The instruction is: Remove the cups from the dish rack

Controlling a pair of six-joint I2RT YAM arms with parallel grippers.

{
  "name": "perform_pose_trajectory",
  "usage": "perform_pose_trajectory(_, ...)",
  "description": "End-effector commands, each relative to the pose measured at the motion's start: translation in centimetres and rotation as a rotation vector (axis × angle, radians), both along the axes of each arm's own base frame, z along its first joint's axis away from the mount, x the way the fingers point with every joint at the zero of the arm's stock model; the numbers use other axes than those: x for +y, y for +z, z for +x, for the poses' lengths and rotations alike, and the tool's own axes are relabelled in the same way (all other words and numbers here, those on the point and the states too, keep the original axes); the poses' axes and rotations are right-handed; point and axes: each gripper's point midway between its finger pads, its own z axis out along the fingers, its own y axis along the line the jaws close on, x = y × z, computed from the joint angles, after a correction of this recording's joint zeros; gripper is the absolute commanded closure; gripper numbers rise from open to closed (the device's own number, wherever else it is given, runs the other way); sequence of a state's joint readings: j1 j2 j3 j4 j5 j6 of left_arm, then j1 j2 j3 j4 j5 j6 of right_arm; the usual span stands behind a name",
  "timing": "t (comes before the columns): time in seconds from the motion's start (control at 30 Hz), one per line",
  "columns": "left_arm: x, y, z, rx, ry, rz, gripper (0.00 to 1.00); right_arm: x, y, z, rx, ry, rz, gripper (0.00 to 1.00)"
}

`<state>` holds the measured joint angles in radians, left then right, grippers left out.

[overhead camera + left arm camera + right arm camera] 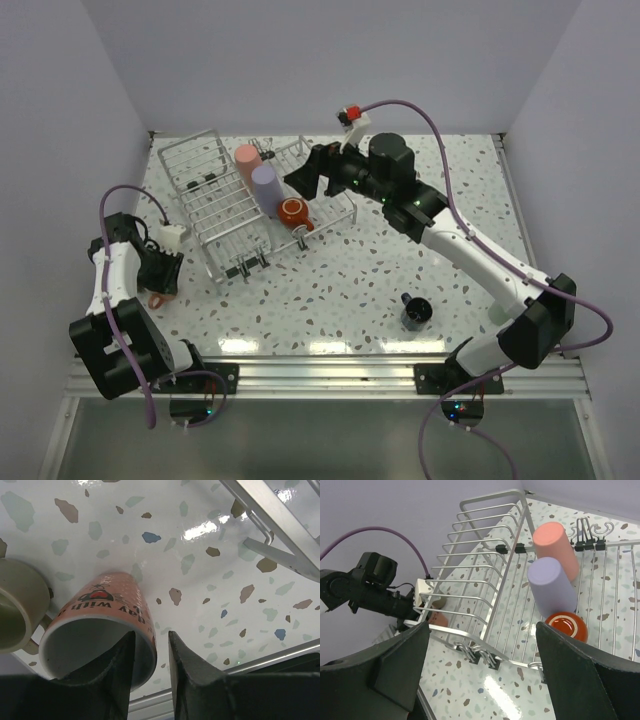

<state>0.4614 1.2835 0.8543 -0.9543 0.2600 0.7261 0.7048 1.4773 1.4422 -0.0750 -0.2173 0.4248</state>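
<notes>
I will next tilt the fingers of my right gripper downward and lower them onto the orange-red cup's handle.
The silvery wire dish rack (212, 215) stands at the back left and also shows in the right wrist view (485, 555). In its right section lie a pink cup (247, 157) (555, 545), a lavender cup (265, 183) (550, 585) and an orange-red cup (294, 211) (567, 626). My right gripper (303, 178) (482, 630) is wide open and empty above that section. My left gripper (160, 272) (150, 637) is left of the rack. Its fingers straddle the rim of a printed salmon cup (107, 625) (157, 297), one inside and one outside, with a small gap showing. A beige cup (20, 605) stands beside it. A dark cup (415, 312) stands on the table at front right.
The rack's edge (280, 520) runs close on the right of the left gripper. The metal rail of the table's front edge (330, 372) lies near the arm bases. Walls close the back and both sides.
</notes>
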Motion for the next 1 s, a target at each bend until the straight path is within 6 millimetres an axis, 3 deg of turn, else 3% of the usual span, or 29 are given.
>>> perform_pose_trajectory(0.0, -0.2, 0.5, 1.1, -0.05, -0.029, -0.013, 0.63, -1.0, 1.6, -0.4, -0.047, -0.022, 0.009, 0.09)
perform_pose_trajectory(0.13, -0.2, 1.5, 1.2, -0.052, -0.029, -0.014, 0.57, -1.1, 1.2, -0.4, -0.045, -0.029, -0.004, 0.09)
perform_pose_trajectory(0.33, -0.2, 5.2, 2.1, -0.108, -0.042, -0.009, 0.5, -2.0, -1.7, 0.9, -0.005, -0.082, -0.136, 0.08)
perform_pose_trajectory(0.37, 0.0, 6.0, 2.3, -0.123, -0.044, -0.001, 0.49, -2.2, -3.3, 1.3, 0.031, -0.096, -0.186, 0.09)
perform_pose_trajectory(0.43, -0.1, 6.7, 2.2, -0.122, -0.04, -0.001, 0.49, -2.6, -4.1, 2.0, 0.047, -0.109, -0.237, 0.09)
perform_pose_trajectory(0.47, 0.1, 7.2, 2.3, -0.13, -0.031, 0.01, 0.48, -2.8, -6.9, 2.3, 0.11, -0.113, -0.313, 0.11)
perform_pose_trajectory(0.5, 0.0, 7.4, 2.2, -0.131, -0.02, 0.008, 0.48, -2.9, -8.0, 2.6, 0.133, -0.113, -0.358, 0.12)
perform_pose_trajectory(0.53, -0.1, 7.7, 2.0, -0.126, -0.016, 0.002, 0.48, -2.9, -7.6, 3.0, 0.136, -0.116, -0.377, 0.14)
perform_pose_trajectory(0.57, -0.2, 8.3, 2.2, -0.142, -0.012, 0.002, 0.48, -3.0, -10.8, 3.0, 0.207, -0.106, -0.464, 0.19)
perform_pose_trajectory(0.77, 0.6, 12.0, 2.8, -0.204, 0.057, 0.051, 0.41, -2.8, -14.1, 4.6, 0.21, -0.086, -0.591, 0.32)
perform_pose_trajectory(0.97, 2.3, 16.9, 4.0, -0.309, 0.15, 0.138, 0.16, -1.4, -17.4, 5.3, 0.241, -0.019, -0.643, 0.39)
